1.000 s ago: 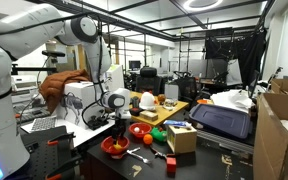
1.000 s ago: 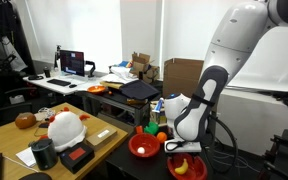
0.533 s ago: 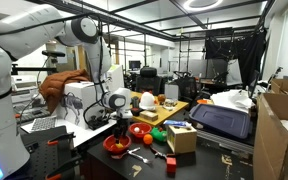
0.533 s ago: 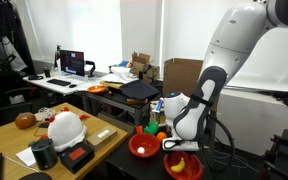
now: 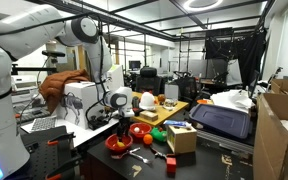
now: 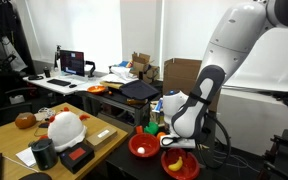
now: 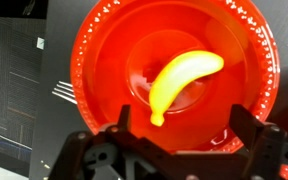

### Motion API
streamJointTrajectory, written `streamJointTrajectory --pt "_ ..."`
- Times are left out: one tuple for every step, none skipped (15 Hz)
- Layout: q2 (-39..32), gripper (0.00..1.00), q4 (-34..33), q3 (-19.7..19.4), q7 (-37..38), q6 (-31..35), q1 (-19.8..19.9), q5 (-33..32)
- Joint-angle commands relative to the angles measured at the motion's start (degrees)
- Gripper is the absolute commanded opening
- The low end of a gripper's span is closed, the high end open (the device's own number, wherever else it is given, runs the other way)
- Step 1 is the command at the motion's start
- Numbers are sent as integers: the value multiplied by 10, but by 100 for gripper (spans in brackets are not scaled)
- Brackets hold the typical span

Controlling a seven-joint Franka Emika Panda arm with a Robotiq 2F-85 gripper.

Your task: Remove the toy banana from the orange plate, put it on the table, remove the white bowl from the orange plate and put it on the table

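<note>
The open fingers of the robot's gripper are already on either side of the banana's near end (image 7: 160, 109), so the gripper needs to go down into the orange plate (image 7: 104, 60) around it next and close there.
The toy banana (image 7: 184, 80) is bright yellow and curved. It lies in the middle of the red plate (image 7: 104, 60), and shows in an exterior view as the banana (image 6: 174, 163) on the plate (image 6: 191, 170). My gripper (image 7: 181, 125) hangs open just above the plate, one finger (image 7: 121, 118) on each side of the banana's lower end, touching nothing. The plate (image 5: 116, 146) sits at the near end of the dark table (image 5: 199, 160), under the gripper (image 5: 119, 124). The white bowl is out of view.
A second red dish (image 5: 140, 131) (image 6: 142, 146) stands close beside the plate. A green object (image 5: 157, 135) and a cardboard box (image 5: 181, 138) lie further along. A white plush toy (image 6: 64, 128) rests on the wooden table. Small tools are scattered on the tabletop.
The gripper has shifted slightly over the plate and stays open. The banana has moved slightly along with the plate, toward the second red dish.
</note>
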State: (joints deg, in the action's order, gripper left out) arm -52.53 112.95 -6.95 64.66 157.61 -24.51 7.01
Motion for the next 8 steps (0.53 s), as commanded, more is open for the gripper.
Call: streamJointTrajectory --pt "-7 100 -3 3 4 9 -1 -5" --pt "-8 100 -4 5 3 10 1 -4" --pt "-10 100 -6 4 4 12 0 -4" --pt "-12 100 -8 5 3 11 0 -4" --pt "-13 100 -10 5 2 11 0 -4" --pt "-14 100 -11 5 2 11 0 -4" --pt "-16 100 -12 7 2 11 1 -3" --pt "-18 100 -13 7 3 11 1 -2"
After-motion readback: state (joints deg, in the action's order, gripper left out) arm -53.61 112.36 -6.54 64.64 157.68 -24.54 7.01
